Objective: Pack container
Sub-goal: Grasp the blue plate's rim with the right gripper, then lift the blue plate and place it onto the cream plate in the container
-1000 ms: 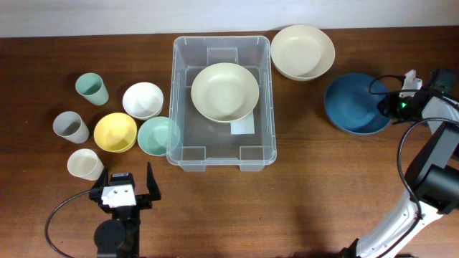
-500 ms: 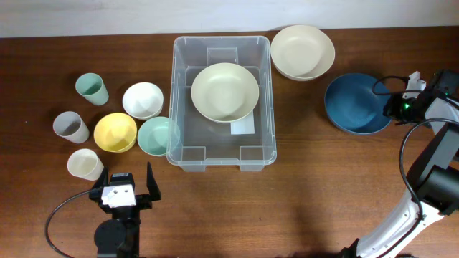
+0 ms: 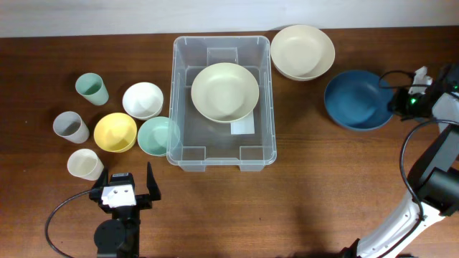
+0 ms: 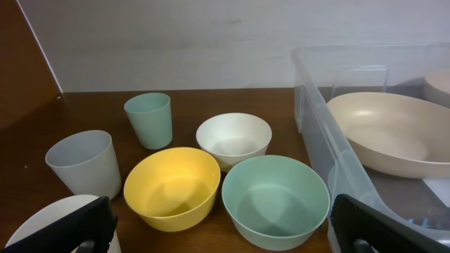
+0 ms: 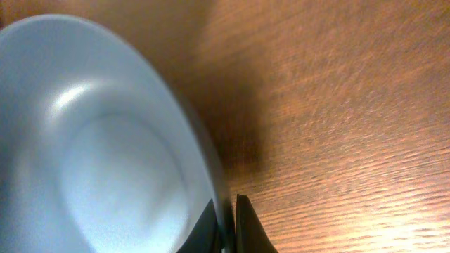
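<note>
The cream bowl inside the container is on the left in the overhead view. My right gripper should next go up over the container's side that way, then come down and release.
The clear container (image 3: 173, 100) stands at the table's middle with a cream bowl (image 3: 224, 92) inside and a white label on its base. It also shows at the right of the left wrist view (image 4: 330, 147). My right gripper (image 3: 396, 102) is shut on the right rim of a blue bowl (image 3: 356, 102) to the right of the container. The right wrist view shows its fingers (image 5: 226, 218) pinching that rim of the blue bowl (image 5: 105, 161). My left gripper (image 3: 125, 188) is open and empty near the front edge, facing the small bowls (image 4: 223, 228).
A second cream bowl (image 3: 302, 51) sits behind the blue bowl. Left of the container are a white bowl (image 3: 143, 99), yellow bowl (image 3: 115, 132), mint bowl (image 3: 158, 135), green cup (image 3: 92, 89), grey cup (image 3: 70, 127) and cream cup (image 3: 84, 164).
My right gripper has shifted a little to the right with the blue bowl's rim in it, and the bowl has moved slightly with it. The left arm has not moved.
</note>
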### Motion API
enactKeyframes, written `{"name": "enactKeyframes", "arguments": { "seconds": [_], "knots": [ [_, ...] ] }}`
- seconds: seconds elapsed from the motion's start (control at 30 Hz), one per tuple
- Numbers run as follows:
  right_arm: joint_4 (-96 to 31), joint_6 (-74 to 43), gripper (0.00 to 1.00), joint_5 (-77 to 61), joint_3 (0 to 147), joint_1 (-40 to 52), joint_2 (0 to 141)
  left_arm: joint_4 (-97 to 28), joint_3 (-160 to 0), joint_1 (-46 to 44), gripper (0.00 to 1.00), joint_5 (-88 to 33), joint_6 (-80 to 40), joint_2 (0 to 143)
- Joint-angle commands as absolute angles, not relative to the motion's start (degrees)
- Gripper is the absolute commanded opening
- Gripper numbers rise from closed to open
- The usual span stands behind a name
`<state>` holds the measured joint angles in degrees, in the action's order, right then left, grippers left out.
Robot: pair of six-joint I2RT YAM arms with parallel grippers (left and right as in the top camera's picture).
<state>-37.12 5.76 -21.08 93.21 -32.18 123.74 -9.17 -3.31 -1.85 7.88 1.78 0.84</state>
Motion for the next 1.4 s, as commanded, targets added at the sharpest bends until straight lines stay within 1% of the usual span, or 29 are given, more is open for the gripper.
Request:
{"name": "enactKeyframes", "arguments": {
  "seconds": [0.0,0.1,0.27,0.4,0.47,0.7,0.8,0.93,1.07,1.23,1.37],
  "knots": [
    [-38.0,5.1,0.04,-22.6,96.0,-32.7,119.8,-9.0,-2.7,-1.7,1.00,7.3,2.7,0.4],
    [-38.2,5.1,0.04,-26.5,96.0,-32.6,118.7,-9.0,-2.7,-1.7,1.00,7.3,2.7,0.4],
    [-38.8,5.1,0.04,-29.0,96.0,-32.6,118.4,-9.0,-2.7,-1.7,1.00,7.3,2.7,0.4],
    [-37.9,5.7,0.04,-40.3,96.4,-32.7,118.2,-9.0,-2.7,-1.7,1.00,7.3,2.7,0.4],
    [-38.0,5.5,0.04,-43.9,97.1,-32.6,117.8,-9.0,-2.7,-1.7,1.00,7.3,2.7,0.4],
    [-38.9,5.5,0.04,-44.2,99.2,-30.5,111.8,-9.0,-2.7,-1.7,1.00,7.3,2.7,0.4],
    [-39.1,4.0,0.04,-41.3,99.5,-27.6,107.7,-9.0,-2.7,-1.7,1.00,7.3,2.7,0.4],
    [-38.9,1.8,0.04,-34.0,99.6,-20.0,102.1,-9.0,-2.7,-1.7,1.00,7.3,2.7,0.4],
    [-37.1,-0.2,0.04,-23.6,99.7,-8.6,99.7,-9.0,-2.7,-1.7,1.00,7.3,2.7,0.4],
    [-32.8,-1.0,0.04,-9.7,99.7,7.5,101.4,-9.0,-2.7,-1.7,1.00,7.3,2.7,0.4],
    [-30.7,-1.0,0.04,-2.2,99.7,15.1,104.0,-9.0,-2.7,-1.7,1.00,7.3,2.7,0.4]
  ]
}}
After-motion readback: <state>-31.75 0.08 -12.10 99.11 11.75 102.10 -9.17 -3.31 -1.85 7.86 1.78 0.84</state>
